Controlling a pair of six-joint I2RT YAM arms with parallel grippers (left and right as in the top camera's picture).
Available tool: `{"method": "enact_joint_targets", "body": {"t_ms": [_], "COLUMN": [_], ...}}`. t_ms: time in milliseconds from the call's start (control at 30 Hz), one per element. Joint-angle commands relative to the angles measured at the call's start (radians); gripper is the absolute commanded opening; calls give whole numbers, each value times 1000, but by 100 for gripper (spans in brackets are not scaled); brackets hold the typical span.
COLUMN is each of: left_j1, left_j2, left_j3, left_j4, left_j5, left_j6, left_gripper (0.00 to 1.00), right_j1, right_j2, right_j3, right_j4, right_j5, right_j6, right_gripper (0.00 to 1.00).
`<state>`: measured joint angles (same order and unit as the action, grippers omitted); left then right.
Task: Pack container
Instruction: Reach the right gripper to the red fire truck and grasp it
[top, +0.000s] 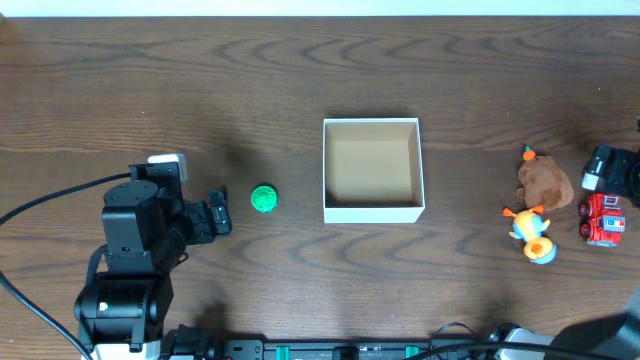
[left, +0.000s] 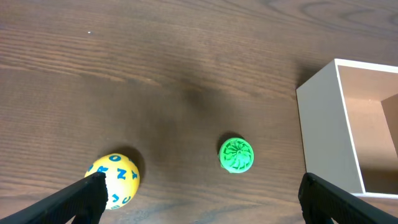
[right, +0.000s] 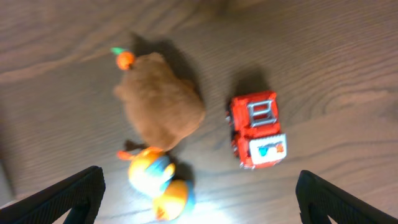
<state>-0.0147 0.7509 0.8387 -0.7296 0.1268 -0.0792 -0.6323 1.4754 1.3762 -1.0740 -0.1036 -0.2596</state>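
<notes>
My right gripper will next move down and away from the plush (right: 163, 102) and duck (right: 158, 183), to the white end of the red truck.
The container (top: 372, 211) is a square white-walled box with a tan inside, at the table's middle, with nothing in it. It also shows at the right of the left wrist view (left: 323, 130). A green ball-like toy (top: 264, 198) lies left of it, also seen in the left wrist view (left: 236, 154). A yellow ball with blue letters (left: 115, 178) lies by my left gripper's left finger; the arm hides it overhead. My left gripper (left: 199, 205) is open and empty. My right gripper (right: 199, 205) is open over a brown plush (right: 163, 102), an orange-blue duck (right: 158, 183) and a red truck (right: 258, 127).
In the overhead view the plush (top: 545, 182), duck (top: 530, 232) and truck (top: 602, 218) cluster at the far right by the right gripper (top: 603, 170). The left arm (top: 140, 240) stands at the front left. Cables run along the front edge.
</notes>
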Motion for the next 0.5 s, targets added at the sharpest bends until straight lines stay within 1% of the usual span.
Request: {"method": "enact_joint_targets", "body": {"t_ms": [0, 133, 467], "left_j1": [4, 4, 4], "left_j2": [-1, -1, -1], "left_j3": [25, 25, 25], "left_j4": [0, -3, -11], "left_j5": [-14, -14, -14], "left_j6": [-9, -9, -9], "left_gripper": [98, 98, 98], "right_j1": [-29, -49, -131], "right_j2": [70, 156, 289], "right_j3": [21, 21, 21], "right_j4": [28, 32, 58], "right_j5": [19, 81, 72], "right_j6": [-90, -90, -110], "right_gripper": [99, 99, 98]}}
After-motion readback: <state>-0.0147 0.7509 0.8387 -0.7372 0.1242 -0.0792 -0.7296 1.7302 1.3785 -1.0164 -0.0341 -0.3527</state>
